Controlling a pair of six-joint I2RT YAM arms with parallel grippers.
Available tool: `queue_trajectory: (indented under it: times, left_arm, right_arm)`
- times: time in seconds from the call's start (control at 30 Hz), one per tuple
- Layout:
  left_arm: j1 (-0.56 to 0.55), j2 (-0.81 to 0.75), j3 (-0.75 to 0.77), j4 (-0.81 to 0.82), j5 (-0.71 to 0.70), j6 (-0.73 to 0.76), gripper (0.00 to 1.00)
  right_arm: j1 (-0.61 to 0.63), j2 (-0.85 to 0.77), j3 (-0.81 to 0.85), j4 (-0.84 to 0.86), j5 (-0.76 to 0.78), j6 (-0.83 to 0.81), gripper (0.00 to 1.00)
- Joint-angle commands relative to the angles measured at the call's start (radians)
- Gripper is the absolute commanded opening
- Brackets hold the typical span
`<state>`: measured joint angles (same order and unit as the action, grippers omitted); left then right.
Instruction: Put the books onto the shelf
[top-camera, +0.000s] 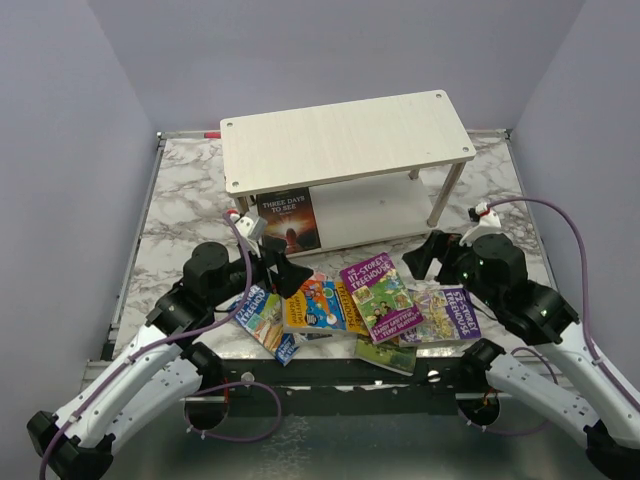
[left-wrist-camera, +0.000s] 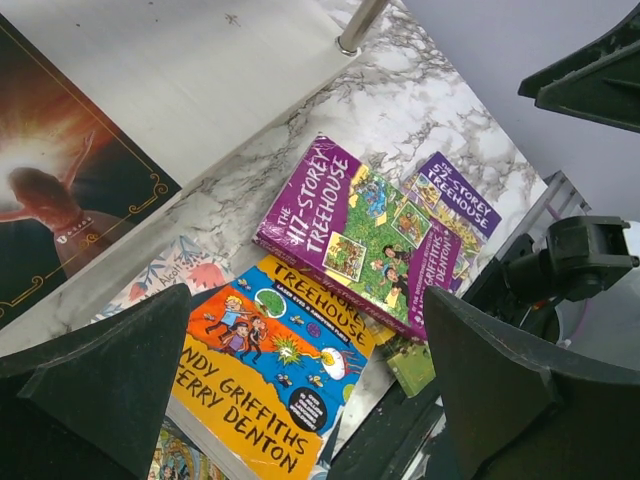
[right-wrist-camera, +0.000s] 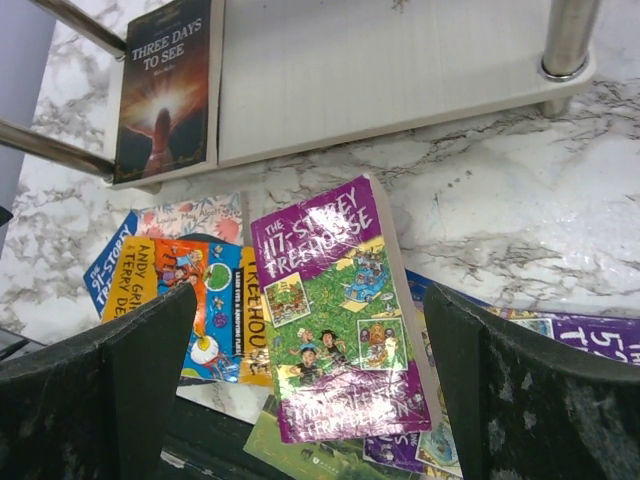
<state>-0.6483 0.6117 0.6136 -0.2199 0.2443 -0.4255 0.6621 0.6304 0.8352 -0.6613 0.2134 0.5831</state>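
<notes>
I need to move my right gripper down and to the left in the top view and close it on the top purple book's long page edge, because that edge is uncovered.
Several books lie overlapped at the table's near edge: a purple Treehouse book (top-camera: 380, 295) (right-wrist-camera: 335, 310) on top, an orange-and-blue one (top-camera: 318, 305) (left-wrist-camera: 270, 370) to its left, another purple one (top-camera: 445, 315) to its right. A pale floral book (left-wrist-camera: 170, 270) peeks out behind. The shelf (top-camera: 345, 135) stands beyond them, a dark "Three Days to See" book (top-camera: 288, 220) (right-wrist-camera: 165, 90) on its lower board. My left gripper (top-camera: 270, 262) (left-wrist-camera: 310, 400) hovers open over the orange book. My right gripper (top-camera: 432, 255) (right-wrist-camera: 310, 390) hangs open above the top purple book. Neither holds anything.
A blue book (top-camera: 262, 318) and a green one (top-camera: 388, 352) stick out of the pile over the table's front edge. The shelf's silver legs (right-wrist-camera: 565, 40) stand on the marble table (top-camera: 180, 210). Grey walls close in on three sides.
</notes>
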Motion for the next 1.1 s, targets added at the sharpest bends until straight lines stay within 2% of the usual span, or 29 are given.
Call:
queue_trajectory:
  times: [0.0, 0.17, 0.47, 0.7, 0.83, 1.07]
  left_arm:
    - [0.000, 0.010, -0.006, 0.008, -0.009, -0.005, 0.99]
    - [0.000, 0.020, -0.004, 0.007, -0.007, -0.004, 0.99]
    - [0.000, 0.007, -0.009, 0.007, 0.004, -0.007, 0.99]
    - [0.000, 0.003, -0.015, 0.007, 0.013, -0.005, 0.99]
    - [0.000, 0.027, -0.009, 0.003, 0.033, -0.002, 0.99]
    - [-0.001, 0.010, -0.015, 0.002, 0.028, -0.003, 0.99]
  right_arm:
    - [0.005, 0.008, 0.055, -0.118, 0.057, 0.006, 1.00]
    - [0.004, 0.007, 0.058, -0.161, 0.067, 0.016, 1.00]
    - [0.005, 0.117, -0.002, -0.200, 0.053, 0.103, 0.97]
    - [0.005, 0.189, -0.099, -0.101, 0.016, 0.188, 0.94]
    - [0.004, 0.263, -0.150, 0.023, 0.005, 0.192, 0.94]
    - [0.001, 0.388, -0.211, 0.208, -0.025, 0.119, 0.92]
